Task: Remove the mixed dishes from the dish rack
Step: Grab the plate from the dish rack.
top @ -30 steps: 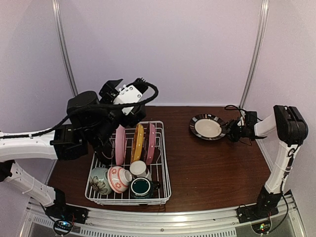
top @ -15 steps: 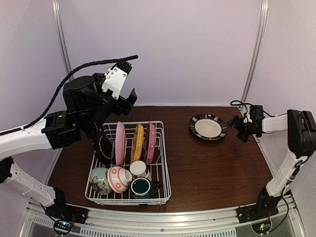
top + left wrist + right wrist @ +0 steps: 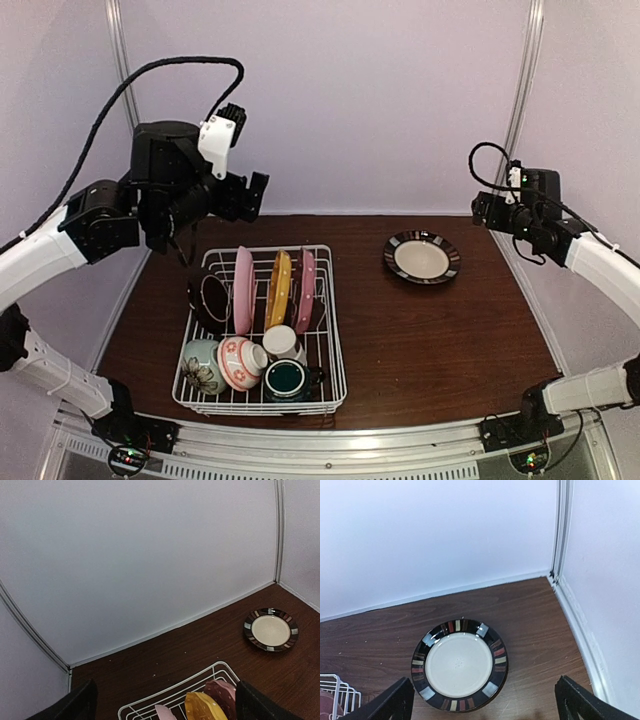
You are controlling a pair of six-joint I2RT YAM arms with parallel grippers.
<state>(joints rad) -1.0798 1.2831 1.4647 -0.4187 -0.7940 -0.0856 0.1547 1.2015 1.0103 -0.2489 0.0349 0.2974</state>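
The pink polka-dot plate stands below my left gripper and to its right in the top view. I need to move over and down, with my fingers on either side of the plate's exposed rim [image 3: 307, 280] [image 3: 221, 690].
The white wire dish rack [image 3: 341, 362] stands at the table's front left. Upright in it are a pink plate [image 3: 243, 290], a yellow-orange plate [image 3: 279, 288] and a pink polka-dot plate [image 3: 306, 290], with a dark bowl [image 3: 209, 300] to their left. In front lie a pale-green floral bowl [image 3: 202, 367], a pink-white bowl [image 3: 240, 362], a white cup [image 3: 282, 342] and a teal mug [image 3: 287, 379]. A black-rimmed plate [image 3: 421, 257] lies flat at the back right. My left gripper [image 3: 248, 196] hangs open high above the rack's rear. My right gripper [image 3: 490, 210] is open and empty, raised right of that plate.
The left wrist view looks down on the rack's rear rim [image 3: 220, 666], the plate tops and the black-rimmed plate [image 3: 270, 630]. In the right wrist view that plate [image 3: 459, 664] lies below, the rack's corner [image 3: 335, 690] at the left edge. White walls close the back and sides.
The right gripper opened off the black-rimmed plate's edge, then rose and drew back to the right. The left arm lifted up and back from the rack, still open.
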